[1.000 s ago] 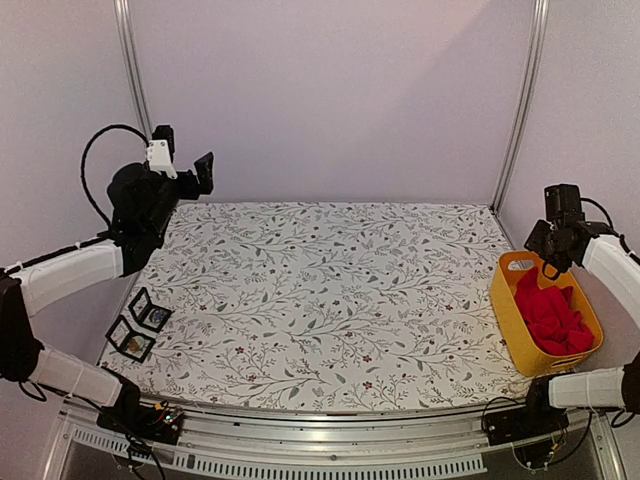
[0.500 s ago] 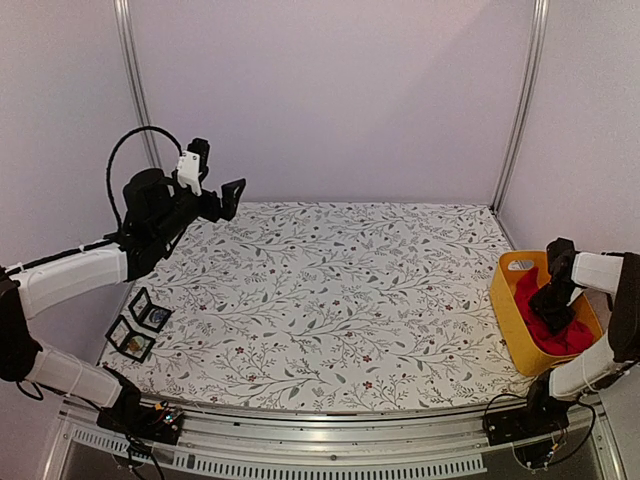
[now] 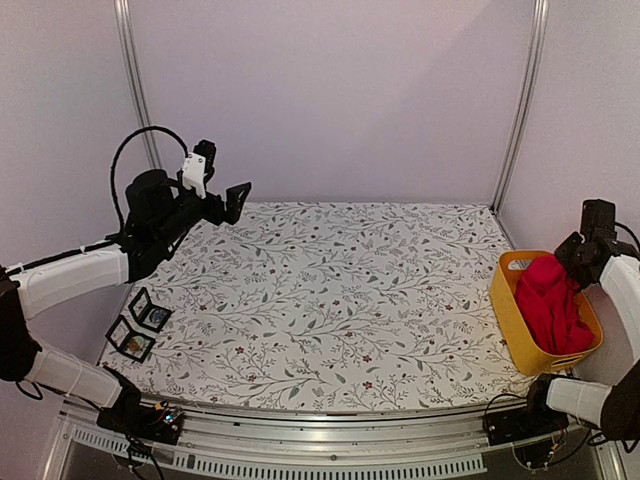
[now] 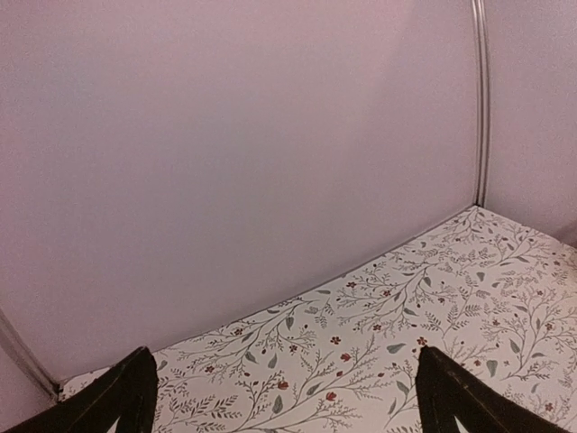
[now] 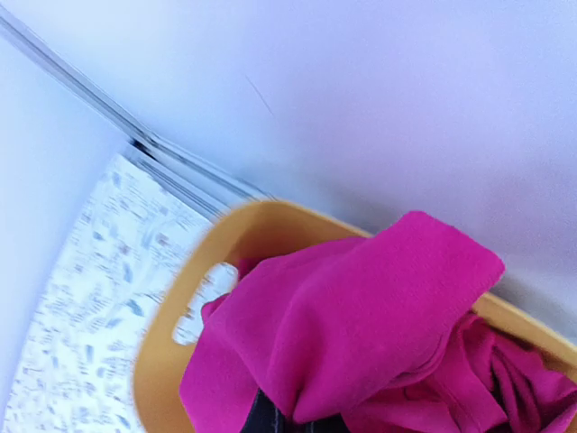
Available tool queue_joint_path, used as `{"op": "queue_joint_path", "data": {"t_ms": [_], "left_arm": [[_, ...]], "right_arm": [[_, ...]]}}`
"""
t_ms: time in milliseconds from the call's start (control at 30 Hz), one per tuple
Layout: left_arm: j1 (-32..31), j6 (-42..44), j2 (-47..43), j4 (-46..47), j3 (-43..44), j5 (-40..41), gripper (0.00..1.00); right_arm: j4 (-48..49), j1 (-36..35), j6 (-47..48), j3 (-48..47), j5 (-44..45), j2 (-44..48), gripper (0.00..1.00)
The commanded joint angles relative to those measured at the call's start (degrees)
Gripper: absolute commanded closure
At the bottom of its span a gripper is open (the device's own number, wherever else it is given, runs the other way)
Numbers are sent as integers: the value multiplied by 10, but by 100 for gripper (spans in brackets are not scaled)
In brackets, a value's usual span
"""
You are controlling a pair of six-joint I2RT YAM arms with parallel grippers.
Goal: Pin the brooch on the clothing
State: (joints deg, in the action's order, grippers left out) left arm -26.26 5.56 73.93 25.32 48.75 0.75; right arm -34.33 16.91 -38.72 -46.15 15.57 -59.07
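My right gripper should lift and carry the clothing's fold to the middle of the table, to its left in the top view, because that part of the table is empty.
The clothing (image 3: 548, 290) is a bright red bundle in a yellow basket (image 3: 506, 312) at the table's right edge. One fold is pulled up above the rim. My right gripper (image 3: 573, 262) is shut on that raised fold. In the right wrist view the cloth (image 5: 361, 316) drapes over the right gripper (image 5: 288, 422) and hides all but a dark bit of finger. My left gripper (image 3: 230, 200) hangs open, high over the table's far left corner. The left wrist view shows the left gripper (image 4: 288, 406) with only tablecloth between its fingers. I cannot make out the brooch.
Two small black open cases (image 3: 140, 325) with tiny items inside lie at the table's left edge. A floral tablecloth (image 3: 330, 290) covers the table. Metal frame posts stand at the back corners. The basket's wall (image 5: 162, 361) has a handle slot.
My right gripper dipped into the basket, shut on the red clothing and rose with a fold of it. My left gripper drifted a little to the right, still open.
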Motion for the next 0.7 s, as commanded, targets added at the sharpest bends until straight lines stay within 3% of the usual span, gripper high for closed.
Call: {"op": "queue_joint_path", "data": {"t_ms": [0, 233, 367, 433, 600, 667], "left_arm": [[-9, 2, 3, -2, 4, -3, 0], [-12, -2, 9, 0, 12, -3, 0], [-13, -8, 8, 1, 11, 9, 0], [-13, -8, 6, 0, 9, 12, 0], [-13, -16, -2, -9, 9, 22, 0], [-13, -20, -7, -12, 8, 30, 0]], "right_arm": [[15, 1, 82, -101, 16, 81, 100], [16, -17, 163, -333, -120, 30, 100], [72, -138, 195, -462, -71, -22, 100], [110, -189, 236, -522, -89, -55, 100], [202, -296, 268, -667, -270, -179, 100], [260, -352, 291, -680, -340, -213, 100]]}}
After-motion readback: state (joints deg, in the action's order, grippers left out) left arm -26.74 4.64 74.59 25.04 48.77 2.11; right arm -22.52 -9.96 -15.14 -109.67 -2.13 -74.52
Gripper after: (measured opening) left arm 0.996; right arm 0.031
